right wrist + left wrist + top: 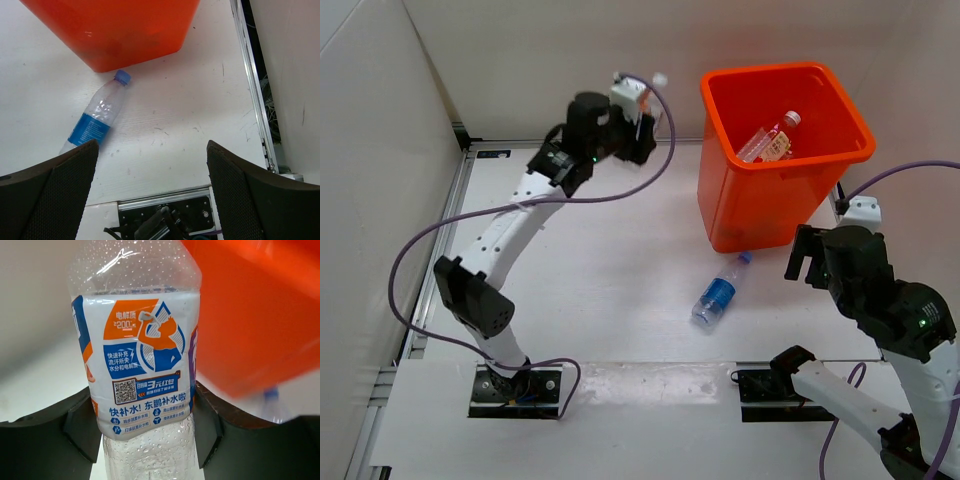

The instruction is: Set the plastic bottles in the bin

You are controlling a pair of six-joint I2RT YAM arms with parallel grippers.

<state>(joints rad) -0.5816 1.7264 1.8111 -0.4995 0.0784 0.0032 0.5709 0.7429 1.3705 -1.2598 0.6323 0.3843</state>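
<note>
The bin's side is beside the bottle, so I will raise my left gripper, move it to the right in the top view over the bin's opening (760, 108), and let go.
My left gripper (642, 128) is raised at the back of the table, left of the orange bin (717, 88). It is shut on a clear plastic bottle (142, 380) with a white, blue and orange label; the bottle's cap end (657, 80) points up. In the left wrist view the bin's wall (260, 315) is close on the right. A white-red labelled bottle (770, 138) lies inside the bin. A blue-labelled bottle (718, 293) lies on the table in front of the bin and also shows in the right wrist view (95, 122). My right gripper (808, 256) is open and empty, right of that bottle.
White walls enclose the table on the left, back and right. A metal rail (252, 85) runs along the right edge. The arm base plates (775, 385) sit at the near edge. Purple cables loop from both arms.
</note>
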